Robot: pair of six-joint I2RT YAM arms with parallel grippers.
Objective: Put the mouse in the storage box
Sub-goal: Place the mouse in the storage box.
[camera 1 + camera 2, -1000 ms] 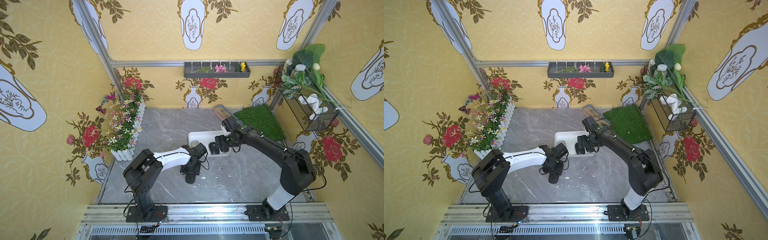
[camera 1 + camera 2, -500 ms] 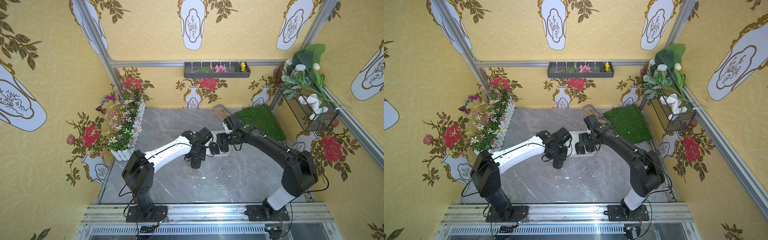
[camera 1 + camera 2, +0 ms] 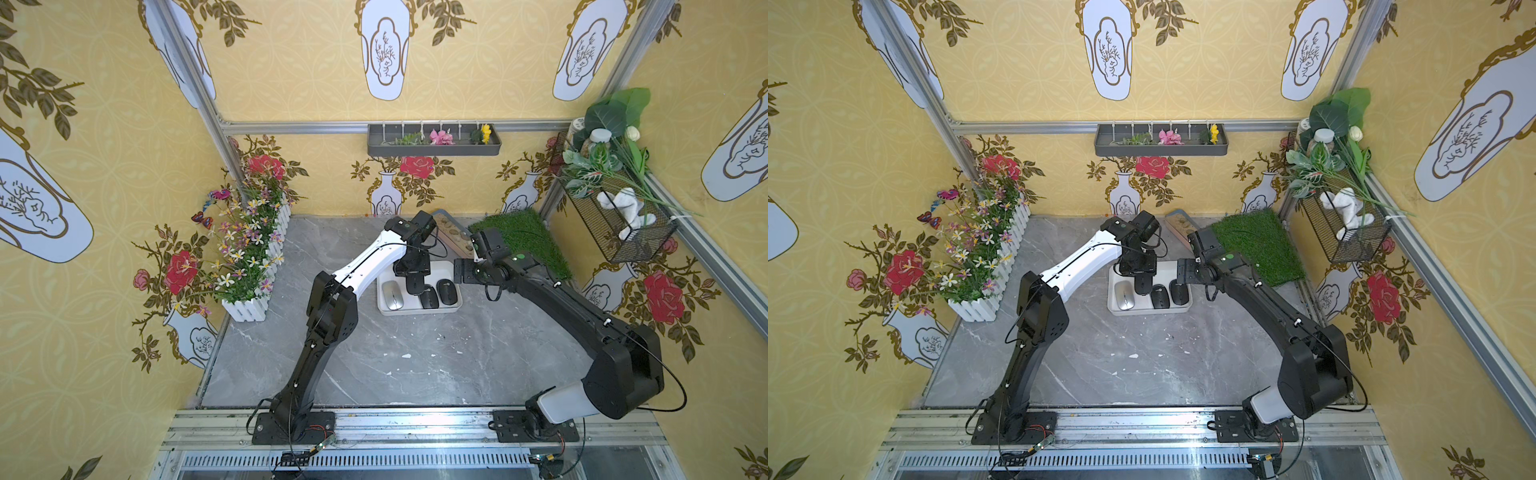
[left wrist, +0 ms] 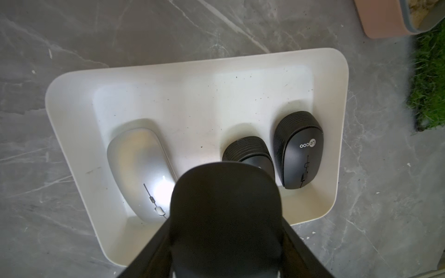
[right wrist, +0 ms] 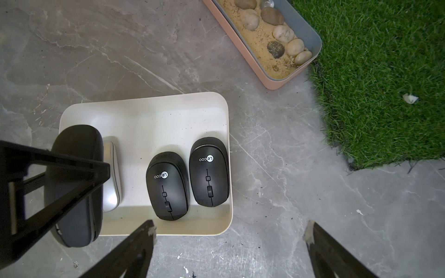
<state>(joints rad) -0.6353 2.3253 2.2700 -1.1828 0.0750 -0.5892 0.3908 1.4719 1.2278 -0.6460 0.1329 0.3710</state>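
My left gripper lowers the black mouse into the gap between the silver mouse and the nearer black one next. It releases it there because that part of the box's bottom is empty.
The white storage box [image 3: 419, 310] lies mid-table. It holds a silver mouse [image 3: 392, 295] and two black mice [image 3: 429, 296] [image 3: 446, 291]. My left gripper [image 3: 415, 279] hangs over the box, shut on another black mouse [image 4: 226, 216]. In the left wrist view this mouse covers the gap between the silver mouse [image 4: 142, 168] and the nearer black one [image 4: 248, 151]. How high it hangs above the box floor I cannot tell. My right gripper [image 5: 230, 229] is open and empty, just past the box's right end [image 5: 228, 168]. The held mouse [image 5: 74, 185] also shows in the right wrist view.
A pink tray of pebbles [image 5: 272, 43] and a grass mat [image 5: 380, 72] lie behind and right of the box. A white-fenced flower planter [image 3: 249, 266] lines the left wall. A wire basket [image 3: 623, 224] hangs right and a grey trough [image 3: 434, 141] on the back wall.
My left arm has carried the black mouse from the table in front and left of the box to above it. My right gripper has drawn back a little to the right.
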